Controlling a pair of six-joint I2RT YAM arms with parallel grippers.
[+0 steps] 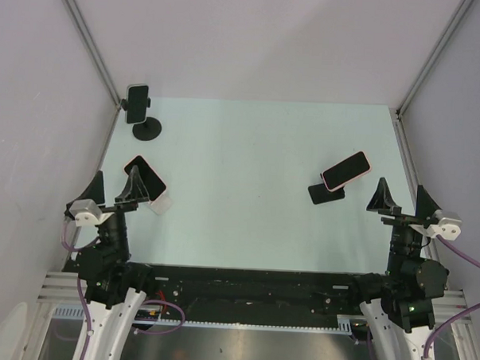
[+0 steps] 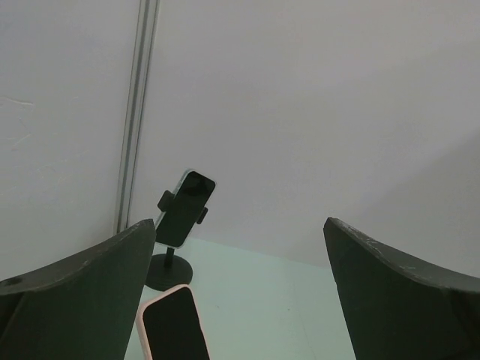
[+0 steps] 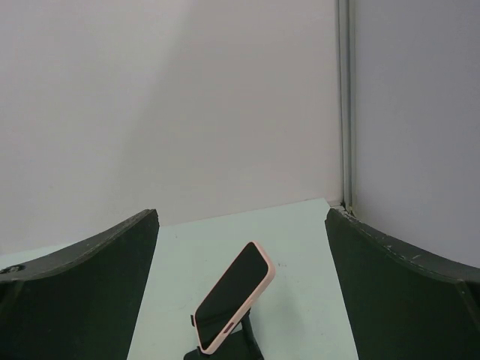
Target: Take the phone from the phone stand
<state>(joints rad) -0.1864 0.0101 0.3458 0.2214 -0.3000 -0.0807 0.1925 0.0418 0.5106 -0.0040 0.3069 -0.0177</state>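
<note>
The upper end of the pink-cased phone (image 1: 137, 163) (image 2: 166, 294) stands free above the white stand. So my left gripper moves outward next, turning and tilting down over that end of the phone.
Three phones sit on stands on the pale green table (image 1: 246, 220). A pink-cased phone (image 1: 345, 171) leans on a black stand (image 1: 327, 193) at the right, ahead of my right gripper (image 1: 402, 199); it also shows in the right wrist view (image 3: 234, 296). A second pink-cased phone (image 1: 144, 176) rests on a white stand (image 1: 159, 202) right by my left gripper (image 1: 115, 186), and its top shows in the left wrist view (image 2: 174, 326). A dark phone (image 1: 138, 102) is clamped in a black round-based stand (image 1: 146, 129) at the far left. Both grippers (image 2: 238, 225) (image 3: 241, 217) are open and empty.
Grey walls close the table on the left, back and right, with metal corner posts (image 1: 91, 42) (image 1: 432, 57). The clamp stand with its phone (image 2: 186, 208) stands near the back-left corner. The arm bases and a black rail (image 1: 251, 280) run along the near edge.
</note>
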